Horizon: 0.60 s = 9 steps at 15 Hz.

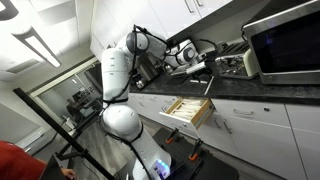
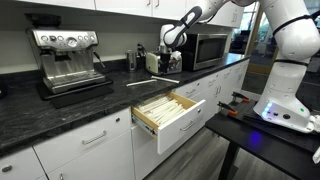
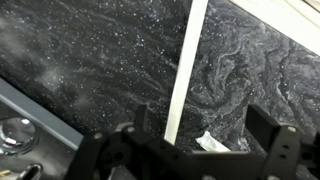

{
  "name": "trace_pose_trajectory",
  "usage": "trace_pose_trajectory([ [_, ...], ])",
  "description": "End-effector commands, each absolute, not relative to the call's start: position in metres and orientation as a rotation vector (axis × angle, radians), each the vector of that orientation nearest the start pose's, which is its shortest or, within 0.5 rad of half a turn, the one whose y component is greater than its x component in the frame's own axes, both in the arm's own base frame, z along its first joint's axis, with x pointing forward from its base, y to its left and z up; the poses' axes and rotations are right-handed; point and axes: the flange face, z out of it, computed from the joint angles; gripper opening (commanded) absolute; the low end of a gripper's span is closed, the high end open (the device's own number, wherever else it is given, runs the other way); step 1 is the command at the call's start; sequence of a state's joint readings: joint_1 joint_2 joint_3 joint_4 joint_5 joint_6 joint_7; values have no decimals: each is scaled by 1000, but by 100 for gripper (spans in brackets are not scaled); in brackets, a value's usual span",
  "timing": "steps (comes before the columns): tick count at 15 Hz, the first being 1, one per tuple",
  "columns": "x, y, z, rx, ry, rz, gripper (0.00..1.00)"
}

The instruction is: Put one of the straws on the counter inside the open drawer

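Next, my gripper lowers to the counter first, to close around the long straw (image 3: 186,70) at its near end (image 3: 174,124).
A long white straw (image 3: 186,70) lies on the dark glossy counter (image 3: 90,60). A second short white piece (image 3: 212,143) lies beside it. In an exterior view the straws (image 2: 152,82) lie on the counter (image 2: 90,100) above the open drawer (image 2: 165,110). The drawer has a light wooden inside and also shows in an exterior view (image 1: 189,108). My gripper (image 3: 200,130) is open and empty. It hangs just above the counter with the long straw between its fingers, nearer one finger. It shows in both exterior views (image 1: 203,66) (image 2: 170,66).
A cream toaster stands on the counter right behind the gripper. An espresso machine (image 2: 68,58) stands at the other end. Small dark items (image 2: 138,60) sit near the wall. A metal part (image 3: 12,135) shows at the wrist view's edge.
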<state>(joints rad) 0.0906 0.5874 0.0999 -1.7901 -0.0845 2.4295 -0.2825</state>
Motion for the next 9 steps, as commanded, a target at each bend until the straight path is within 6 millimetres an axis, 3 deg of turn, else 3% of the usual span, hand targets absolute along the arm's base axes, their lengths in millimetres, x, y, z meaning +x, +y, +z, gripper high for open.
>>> trace_pose_trajectory([
  [1,672,123,214,-3047,-741,-110,100],
  [3,677,123,206,-3050,-722,-104,100],
  [4,679,123,203,-3046,-719,-102,92],
  [5,681,123,201,-3043,-720,-102,72],
  [7,684,122,198,-3045,-714,-107,68],
  [9,687,121,196,-3044,-713,-108,53],
])
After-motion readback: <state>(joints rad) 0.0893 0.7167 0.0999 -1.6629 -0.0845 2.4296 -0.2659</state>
